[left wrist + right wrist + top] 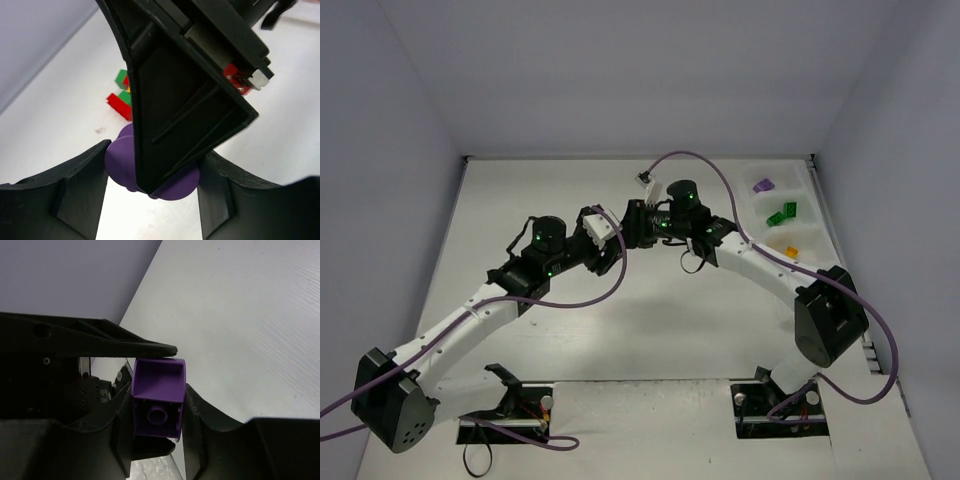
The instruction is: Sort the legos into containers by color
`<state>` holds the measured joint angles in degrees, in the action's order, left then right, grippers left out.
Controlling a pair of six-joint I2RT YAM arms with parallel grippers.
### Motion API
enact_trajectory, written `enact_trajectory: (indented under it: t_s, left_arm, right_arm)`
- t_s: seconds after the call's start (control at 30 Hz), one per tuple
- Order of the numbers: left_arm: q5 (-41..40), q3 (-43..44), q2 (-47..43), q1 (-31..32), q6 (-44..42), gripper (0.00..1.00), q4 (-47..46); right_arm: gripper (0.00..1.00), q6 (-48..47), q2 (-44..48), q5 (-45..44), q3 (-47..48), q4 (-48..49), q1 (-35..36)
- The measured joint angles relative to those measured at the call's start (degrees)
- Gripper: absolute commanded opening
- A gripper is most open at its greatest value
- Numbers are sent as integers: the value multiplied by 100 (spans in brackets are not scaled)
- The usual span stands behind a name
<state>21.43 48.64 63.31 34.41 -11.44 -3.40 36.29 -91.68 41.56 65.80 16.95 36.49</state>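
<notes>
My right gripper swings outward and to the right in the top view next, toward the bin holding a purple lego (774, 184), to release there.
A purple lego (158, 390) sits between the pads of my right gripper (157, 412), hollow underside toward the camera. In the left wrist view the same purple lego (119, 161) spans the gap of my left gripper (153, 176) and touches both fingers. The right gripper's finger (180, 100) crosses in front of it. Both grippers meet above the table's middle, the left gripper (617, 238) against the right gripper (636, 224). Red and green legos (120, 100) lie on the table beyond. The containers (802, 186) stand at the far right.
The containers hold purple legos, green legos (781, 212) and orange legos (783, 249). Purple cables loop over both arms. Grey walls close the table on the left, back and right.
</notes>
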Motion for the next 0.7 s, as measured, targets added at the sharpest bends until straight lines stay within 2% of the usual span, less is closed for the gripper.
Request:
enact_trajectory:
  t_s: [0.03, 0.1, 0.13, 0.17, 0.2, 0.27, 0.43, 0.7]
  left_arm:
    - [-48, 0, 24, 2, -46, 12, -2]
    - [-129, 2, 55, 13, -83, 25, -17]
    - [-133, 2, 70, 22, -79, 33, -24]
    - [-144, 2, 74, 22, -66, 52, -33]
    - [-168, 2, 74, 26, -48, 60, -42]
    - [-229, 2, 74, 42, 13, 71, -72]
    - [-695, 0, 70, 39, 361, 72, -74]
    - [-1762, -55, 55, 31, 1384, 73, 52]
  right_arm:
    - [15, 76, -4, -22, 4, -2, 17]
    - [3, 144, -4, -118, 15, -61, 26]
    - [0, 101, -4, -146, 35, -101, 26]
    - [0, 42, -4, -166, 55, -136, 26]
    - [0, -9, -4, -175, 85, -175, 26]
    - [0, -168, -4, -227, 155, -273, 22]
    - [0, -601, -4, -544, 236, -535, -271]
    - [0, -1060, -15, -1565, 308, -933, -1604]
